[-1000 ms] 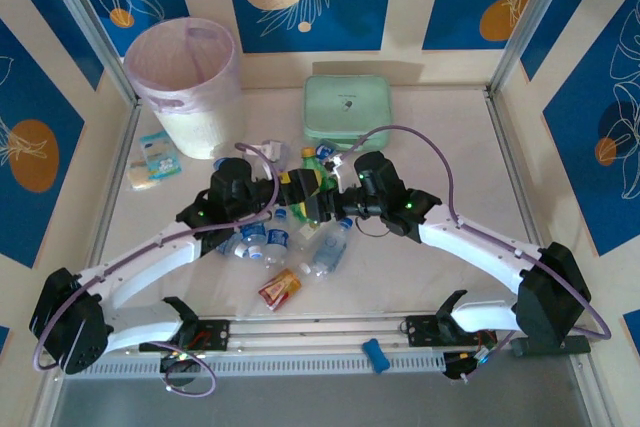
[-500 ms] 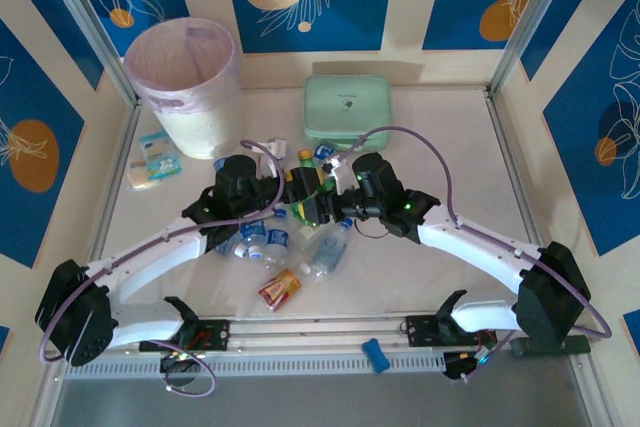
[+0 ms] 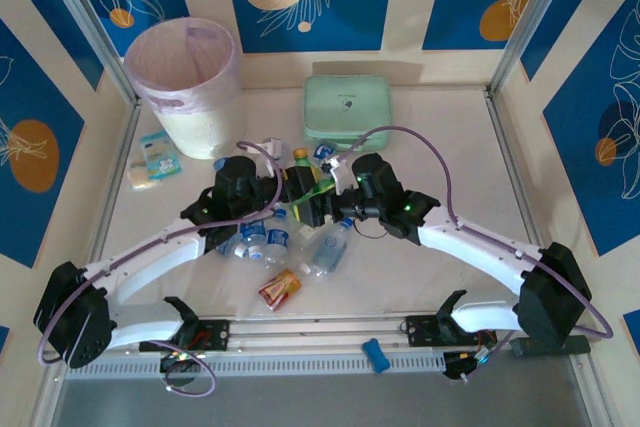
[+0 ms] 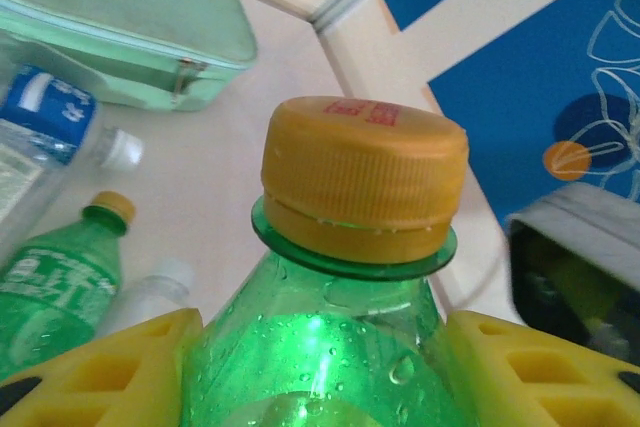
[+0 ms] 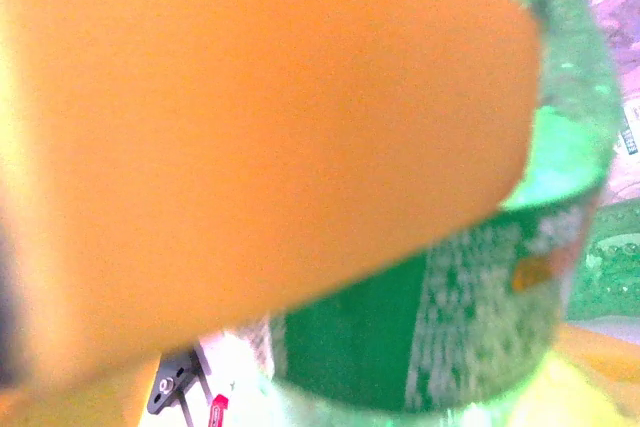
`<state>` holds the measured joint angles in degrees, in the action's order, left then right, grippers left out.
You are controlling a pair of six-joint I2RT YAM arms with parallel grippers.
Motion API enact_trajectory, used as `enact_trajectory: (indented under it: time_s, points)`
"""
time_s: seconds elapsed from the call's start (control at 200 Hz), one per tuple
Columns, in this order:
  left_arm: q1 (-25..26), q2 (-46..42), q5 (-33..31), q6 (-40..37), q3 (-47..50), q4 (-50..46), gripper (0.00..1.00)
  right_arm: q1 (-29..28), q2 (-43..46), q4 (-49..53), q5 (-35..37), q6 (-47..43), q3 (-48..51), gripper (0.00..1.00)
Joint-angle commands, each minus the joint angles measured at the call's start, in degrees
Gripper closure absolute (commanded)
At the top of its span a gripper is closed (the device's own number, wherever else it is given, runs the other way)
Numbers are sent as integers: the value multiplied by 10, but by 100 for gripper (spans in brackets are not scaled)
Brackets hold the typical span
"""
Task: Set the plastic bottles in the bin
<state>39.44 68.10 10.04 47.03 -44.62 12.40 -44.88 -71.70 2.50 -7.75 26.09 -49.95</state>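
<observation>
My left gripper should next carry the green bottle outward over the bin's opening (image 3: 182, 62) and let go of it there, because the opening is outward of my left gripper and faces up.
A green bottle (image 3: 306, 179) with a yellow cap (image 4: 365, 172) hangs above the table's middle between both arms. My left gripper (image 4: 315, 372) is shut on the green bottle below its neck, a yellow finger (image 4: 100, 367) pressing on each side. My right gripper (image 3: 328, 205) is open around the bottle's labelled lower body (image 5: 450, 317), and table shows between the bottle and one finger. Several clear bottles with blue caps (image 3: 325, 245) lie under the arms. Another green bottle (image 4: 60, 277) lies behind them. The pinkish bin (image 3: 185, 77) stands at the back left.
A mint green case (image 3: 345, 107) sits at the back centre. Near the front edge lies a red-orange packet (image 3: 280, 289), and a small pale packet (image 3: 155, 157) rests beside the bin. Metal frame posts (image 3: 95, 32) bound the table on both sides.
My left gripper has closed onto the green bottle's upper part, while my right gripper has opened around its lower part. The bottle now stands a little more upright, and both arms stay close together.
</observation>
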Motion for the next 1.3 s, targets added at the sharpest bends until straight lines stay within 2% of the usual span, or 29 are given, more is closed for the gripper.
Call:
enact_trajectory:
  time_s: [0.0,0.255,0.455,0.75,0.945,1.175,1.296]
  points:
    - [-21,-20,-52,-27,2,-35,59,-2,25,-18,-1,-2,12,13]
    - [-99,-31,-57,-93,-44,-99,59,16,54,-16,20,23,40,9]
    - [-170,-6,-32,-178,-177,-180,59,31,64,-6,45,46,55,2]
    - [-244,105,-23,-301,-437,-281,59,47,62,8,85,79,70,1]
    - [-307,195,-39,-345,-596,-333,59,58,74,43,109,94,72,1]
    - [-376,295,-84,-364,-710,-345,60,65,106,52,115,108,94,1]
    - [-402,348,-74,-358,-755,-355,60,67,122,56,108,104,98,1]
